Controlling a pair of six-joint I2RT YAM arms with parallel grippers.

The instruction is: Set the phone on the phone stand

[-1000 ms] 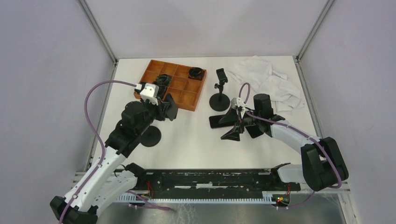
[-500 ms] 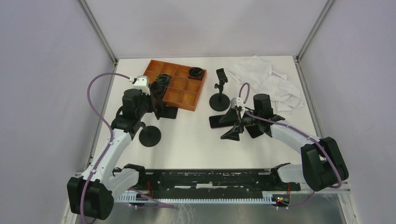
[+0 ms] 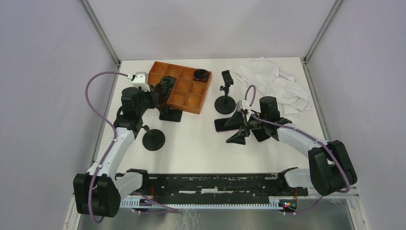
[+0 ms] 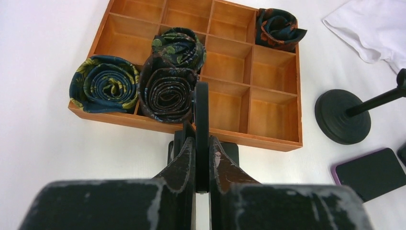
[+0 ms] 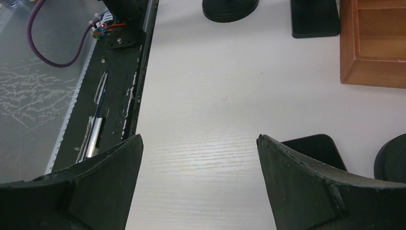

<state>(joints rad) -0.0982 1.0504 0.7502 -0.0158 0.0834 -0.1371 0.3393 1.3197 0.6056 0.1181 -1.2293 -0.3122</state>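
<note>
The left gripper should next dip slightly toward the stand's square base (image 4: 231,152) and open its fingers to let go of the thin upright plate (image 4: 201,115), since that base sits on the tabletop.
The phone (image 3: 221,124), dark with a purple edge, lies flat on the white table; it also shows in the left wrist view (image 4: 371,172) and the right wrist view (image 5: 313,147). The black phone stand (image 3: 171,114) has a square base that sits just in front of the wooden tray. My left gripper (image 3: 162,103) is shut on the stand's thin upright plate (image 4: 201,115), seen edge-on between the fingers (image 4: 179,163). My right gripper (image 3: 233,128) is open and empty, low over the table, with the phone just beyond its far finger (image 5: 297,167).
A wooden divided tray (image 3: 184,100) holds rolled ties (image 4: 167,91). A round-based pole holder (image 3: 225,103) stands behind the phone, and another round base (image 3: 154,140) stands near the left arm. A crumpled white cloth (image 3: 275,84) lies at the back right.
My left arm has swung back and to the left, still gripping the stand, whose base now sits by the tray's front. The right arm and the phone have not moved.
</note>
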